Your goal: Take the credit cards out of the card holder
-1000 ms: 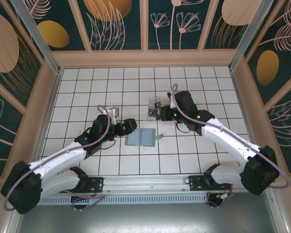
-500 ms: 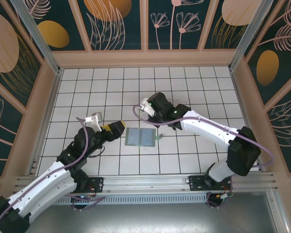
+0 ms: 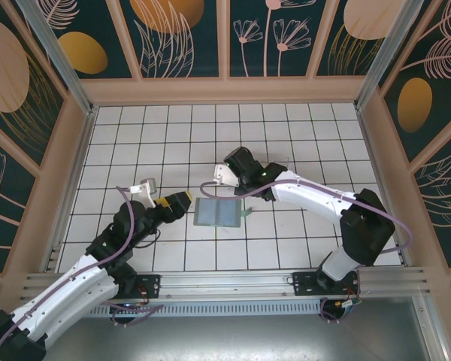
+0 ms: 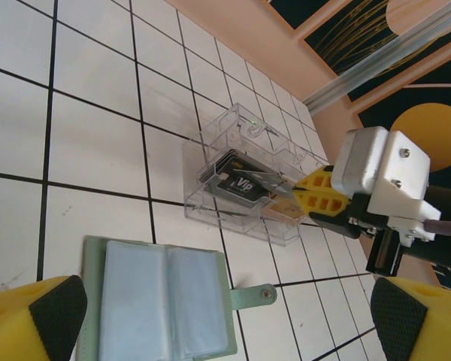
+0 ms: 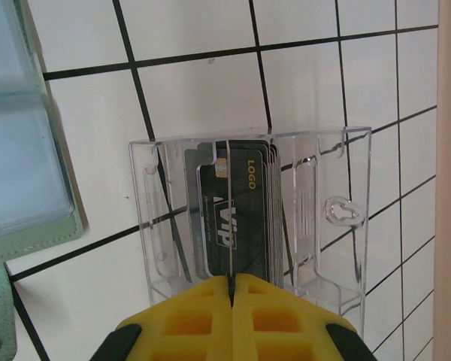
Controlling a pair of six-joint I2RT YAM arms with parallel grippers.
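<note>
The right gripper moves down to the card stack in the clear box below next and lets go of the thin card where others already stand.
The card holder [image 3: 216, 212] lies open flat on the tiles, a grey-green wallet with clear sleeves [image 4: 161, 301] and a snap tab [image 4: 259, 295]; its edge also appears at the left of the right wrist view [image 5: 30, 150]. My left gripper [image 3: 177, 201] hovers just left of it, open, pads [image 4: 56, 308] wide apart and nothing between them [image 4: 227, 312]. My right gripper [image 5: 231, 280] is shut on a thin credit card [image 5: 229, 218], seen edge-on, over a clear box. From the left wrist, those yellow fingers [image 4: 316, 197] pinch the card [image 4: 264, 179] above the box.
The clear plastic box [image 5: 316, 195] stands on the tiles just beyond the wallet, holding a stack of cards with a black VIP card [image 4: 237, 183] facing out. Peach walls [image 3: 225, 90] ring the white tiled floor.
The left arm has drawn back to the left, away from the wallet, and stands open. The right arm has swung its wrist leftward over the clear box. The wallet has not moved.
</note>
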